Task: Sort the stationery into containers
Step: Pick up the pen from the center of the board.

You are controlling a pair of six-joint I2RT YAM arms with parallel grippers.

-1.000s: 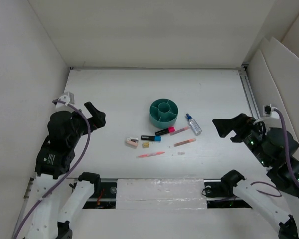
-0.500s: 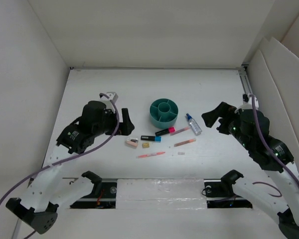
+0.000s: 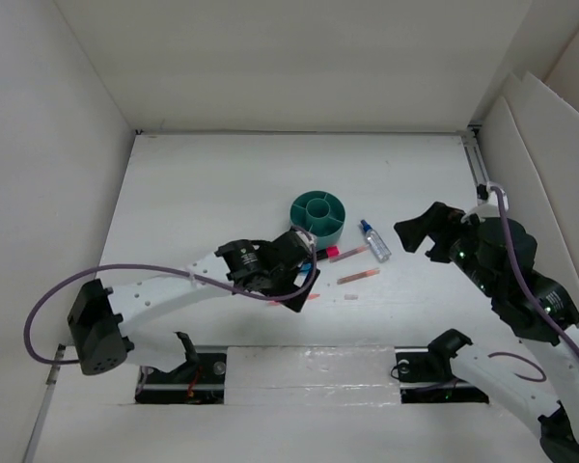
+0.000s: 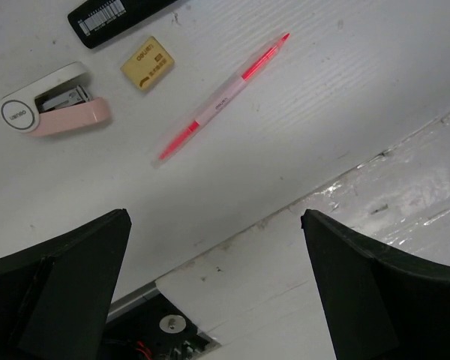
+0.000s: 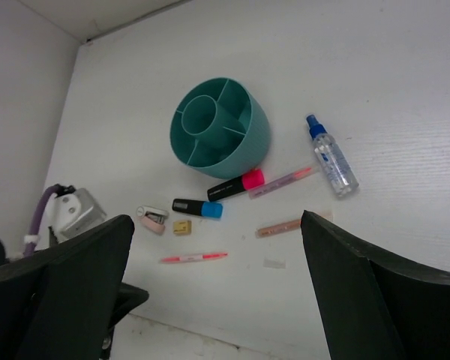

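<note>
My left gripper is open and will go down onto the white middle of the pink-orange pen (image 4: 220, 100), since the pen lies bare on the tabletop, clear of the tan block (image 4: 147, 62).
The teal organizer (image 3: 317, 215) (image 5: 220, 133) stands mid-table. Near it lie a clear bottle (image 3: 373, 240) (image 5: 331, 157), a pink-ended marker (image 3: 341, 257) (image 5: 236, 186) and two thin pens (image 3: 357, 277) (image 5: 285, 225). My left gripper (image 3: 307, 275) (image 4: 214, 225) is open and empty, hovering over a pink-orange pen (image 4: 223, 96), a tan block (image 4: 147, 62), a pale pink stapler-like item (image 4: 56, 111) and a black marker (image 4: 124, 13); it hides most of these from above. My right gripper (image 3: 427, 231) (image 5: 217, 221) is open and empty, raised right of the bottle.
A small clear scrap (image 5: 274, 263) lies near the lower pen. The table's front edge with a taped strip (image 4: 345, 225) is just below the left gripper. White walls close in the left, back and right sides.
My left arm has swung from the far left to the middle and reached out low over the stationery. My right arm came in from the right, then barely moved.
</note>
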